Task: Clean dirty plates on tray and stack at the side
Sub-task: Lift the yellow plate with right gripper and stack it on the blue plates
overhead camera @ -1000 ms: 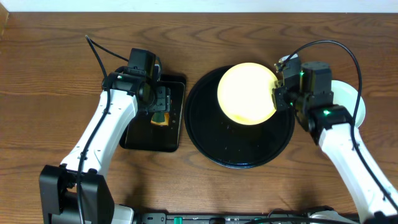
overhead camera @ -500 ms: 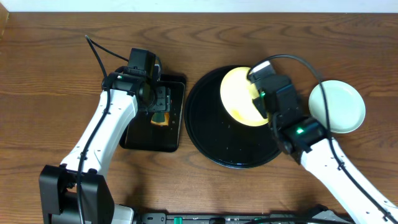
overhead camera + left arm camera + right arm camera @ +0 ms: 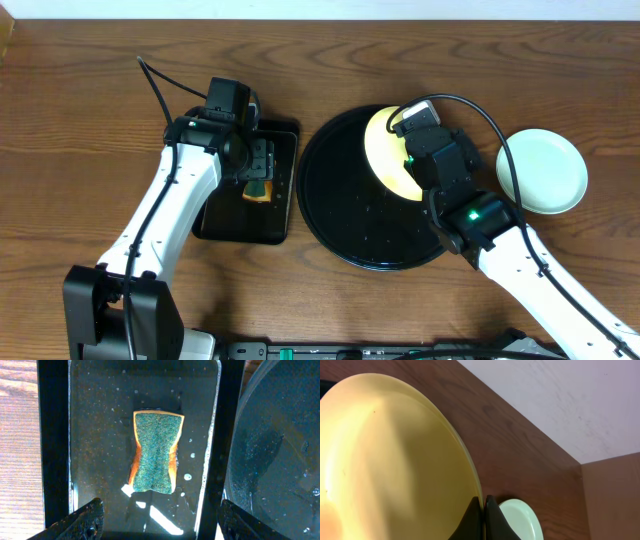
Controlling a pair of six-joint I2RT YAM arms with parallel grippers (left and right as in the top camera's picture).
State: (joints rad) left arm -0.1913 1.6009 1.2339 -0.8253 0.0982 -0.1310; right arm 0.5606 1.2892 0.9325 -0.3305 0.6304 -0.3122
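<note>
The robot's right gripper will move the yellow plate to the right in the overhead view and down over the pale blue-white plate (image 3: 543,170), which lies flat beside the round tray (image 3: 345,215).
My right gripper (image 3: 484,510) is shut on the rim of the pale yellow plate (image 3: 388,155), which it holds tilted on edge over the far right part of the round black tray (image 3: 345,215); the plate fills the left of the right wrist view (image 3: 385,460). A pale blue-white plate (image 3: 543,170) lies flat on the bare wood to the right of the tray and also shows in the right wrist view (image 3: 520,520). My left gripper (image 3: 157,520) is open above the sponge (image 3: 155,452) and touches nothing. The third plate is out of view.
The green-topped orange sponge (image 3: 259,188) lies in the wet rectangular black tray (image 3: 225,225), left of the round tray. Water drops dot both trays. The round tray's rim shows at the right of the left wrist view (image 3: 237,460). A pale wall (image 3: 560,400) runs behind the table.
My right arm swung left over the round tray and turned the yellow plate from nearly flat to standing on edge. The blue-white plate on the wood became uncovered. The left arm stayed still.
</note>
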